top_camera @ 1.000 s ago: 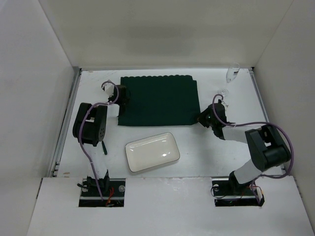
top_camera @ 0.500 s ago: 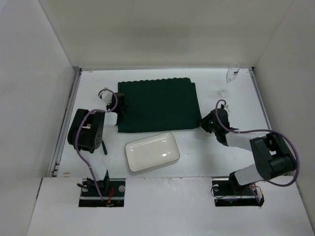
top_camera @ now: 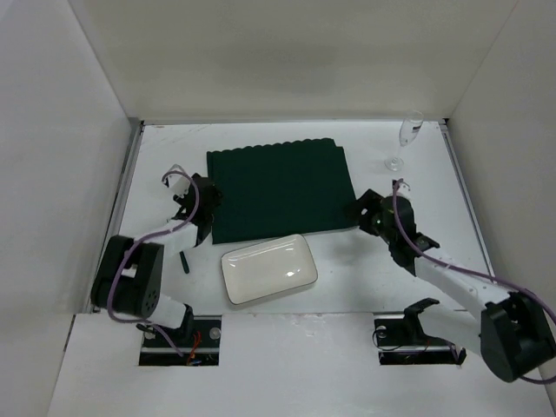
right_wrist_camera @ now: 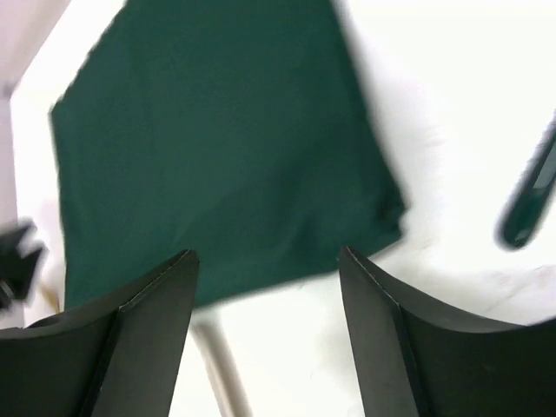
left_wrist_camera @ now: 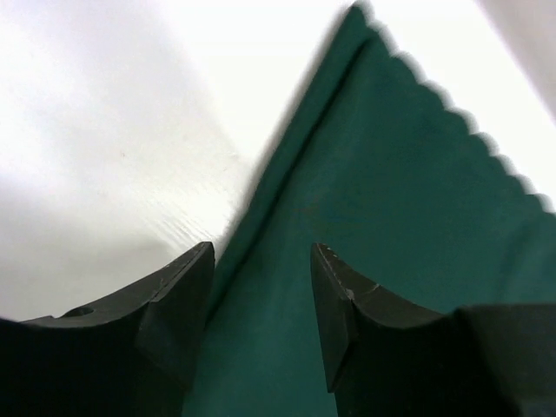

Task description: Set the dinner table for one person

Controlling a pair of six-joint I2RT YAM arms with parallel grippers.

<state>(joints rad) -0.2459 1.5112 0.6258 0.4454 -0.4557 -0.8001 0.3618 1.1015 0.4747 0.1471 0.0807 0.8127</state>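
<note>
The placemat (top_camera: 276,187) is lying flat and the plate is still off it. My right gripper needs to move back and down onto the plate's nearer short rim (top_camera: 311,258) next and close.
The dinner table (top_camera: 382,178) is a white tabletop. On it lies a dark green scallop-edged placemat (top_camera: 276,187), spread flat, its near edge meeting the far rim of a white rectangular plate (top_camera: 268,269). My left gripper (top_camera: 207,208) is open at the placemat's left edge. In the left wrist view, the left gripper (left_wrist_camera: 261,261) hangs over the hem of the placemat (left_wrist_camera: 391,200) with nothing between its fingers. My right gripper (top_camera: 358,215) is open at the near right corner. In the right wrist view, the right gripper (right_wrist_camera: 268,256) shows bare table between its fingers, just short of the placemat (right_wrist_camera: 217,148).
A champagne glass (top_camera: 407,139) stands at the far right corner. A small dark object (top_camera: 184,261) lies left of the plate. White walls close in the table on three sides, with metal strips along its left and right edges.
Both grippers went from shut on the placemat's edges to open, letting it go. The placemat slid a little toward the near side, up to the plate, and both arms drew back.
</note>
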